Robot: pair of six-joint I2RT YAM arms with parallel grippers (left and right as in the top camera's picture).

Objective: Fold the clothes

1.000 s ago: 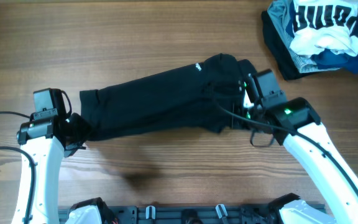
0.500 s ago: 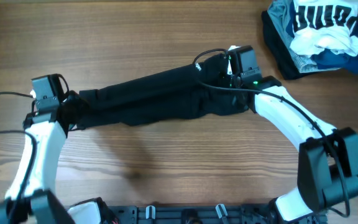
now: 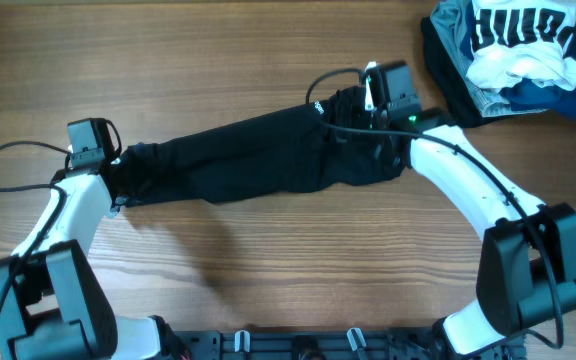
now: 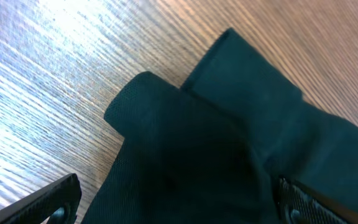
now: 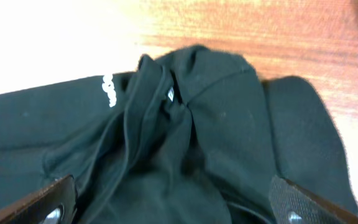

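The band end's far corner (image 3: 146, 150) (image 4: 230, 57) lies outward of my left gripper's open fingers, so my left gripper will turn next and move outward onto it to close.
The clothes are one black garment (image 3: 248, 155) lying as a long folded band across the middle of the table, its small white logo (image 3: 319, 106) near the right end. My left gripper (image 3: 120, 183) is over the band's left end and stands open. In the left wrist view its fingertips (image 4: 61, 194) straddle the dark cloth (image 4: 229, 143) without pinching it. My right gripper (image 3: 361, 122) is over the bunched right end, also open. The right wrist view shows the open gripper (image 5: 174, 202) above crumpled cloth (image 5: 222, 124), with the logo (image 5: 107, 91) and a tiny tag (image 5: 169, 93).
A pile of other garments (image 3: 508, 55) sits at the far right corner, white with dark-blue lettering on top of grey and blue ones. Bare wooden tabletop (image 3: 268, 270) lies in front of the band. A black cable (image 3: 8, 165) loops beside the left arm.
Both arms carried the garment's near edge away from the front, narrowing it to a band. Both grippers then opened and let go of the cloth.
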